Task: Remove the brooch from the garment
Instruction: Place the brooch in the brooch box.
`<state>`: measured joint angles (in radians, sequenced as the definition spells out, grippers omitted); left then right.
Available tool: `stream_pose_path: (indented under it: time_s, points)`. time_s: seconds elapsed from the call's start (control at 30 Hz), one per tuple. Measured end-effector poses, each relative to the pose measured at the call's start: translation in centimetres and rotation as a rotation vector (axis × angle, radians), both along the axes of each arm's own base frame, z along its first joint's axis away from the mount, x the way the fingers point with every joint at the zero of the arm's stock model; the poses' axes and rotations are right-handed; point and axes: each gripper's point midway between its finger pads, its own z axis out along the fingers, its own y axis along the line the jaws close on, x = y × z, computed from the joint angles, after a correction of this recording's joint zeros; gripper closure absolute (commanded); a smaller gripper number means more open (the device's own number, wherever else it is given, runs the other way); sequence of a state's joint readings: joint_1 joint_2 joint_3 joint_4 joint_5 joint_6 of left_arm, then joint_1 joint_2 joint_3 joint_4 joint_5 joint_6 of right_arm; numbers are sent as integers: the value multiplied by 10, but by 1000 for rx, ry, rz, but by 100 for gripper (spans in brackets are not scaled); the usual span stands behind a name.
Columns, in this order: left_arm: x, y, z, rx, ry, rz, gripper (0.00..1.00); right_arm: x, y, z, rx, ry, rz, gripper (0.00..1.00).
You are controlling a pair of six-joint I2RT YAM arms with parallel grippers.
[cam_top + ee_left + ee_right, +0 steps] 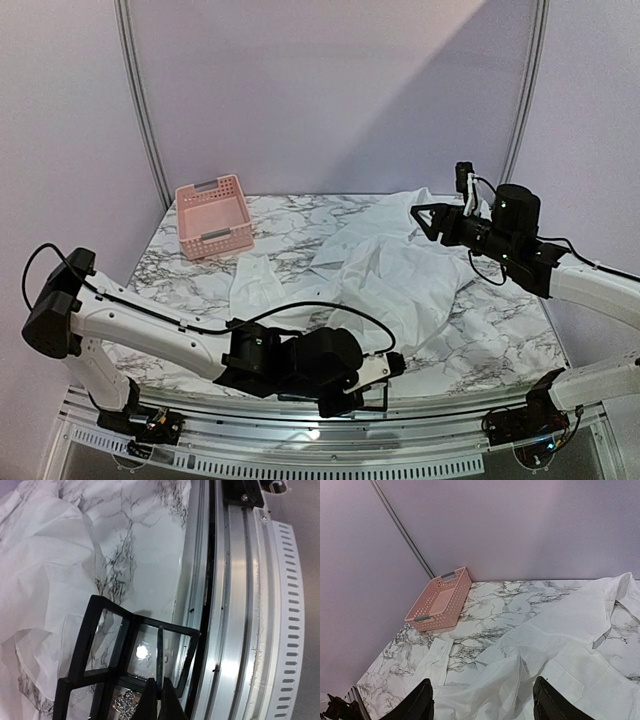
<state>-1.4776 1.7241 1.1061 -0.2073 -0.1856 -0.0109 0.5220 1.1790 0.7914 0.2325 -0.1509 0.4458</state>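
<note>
My left gripper needs to move down and a little outward next and release the thin dark piece into the black frame's end pane (374, 397) (146, 654), because that pane below is empty.
The garment (400, 270), a large wrinkled white shirt, lies spread over the marble table; it shows in the left wrist view (45, 580) and the right wrist view (560, 645). The brooch (125, 705), sparkly blue and gold, shows at the bottom, just left of my left gripper's fingers. My left gripper (160, 682) is shut at the table's front edge (385, 368), pinching a thin dark strip (160, 650). A black frame with clear panes (107, 605) stands around it. My right gripper (420, 215) hangs open above the shirt (483, 681), holding nothing.
A pink perforated basket (213, 215) stands at the back left of the table (440, 602). The metal rail (235, 605) runs along the table's front edge right beside my left gripper. Bare marble (500, 340) lies right of the shirt.
</note>
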Motion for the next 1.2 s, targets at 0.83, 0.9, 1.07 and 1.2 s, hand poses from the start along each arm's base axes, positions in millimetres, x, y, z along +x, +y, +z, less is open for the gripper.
stream_pose_path:
  time_s: [0.83, 0.9, 1.07, 1.2]
  points:
    - [30, 6, -39, 118, -33, 82, 100, 3, -7, -7, 16, 18, -22, 34]
    - [34, 6, -40, 118, -31, 88, 100, 3, -7, -9, 16, 22, -22, 34]
    - [39, 6, -41, 125, -36, 85, 100, 3, -8, -11, 15, 26, -23, 34]
    - [41, 6, -41, 123, -37, 87, 100, 3, -8, -11, 17, 28, -24, 34]
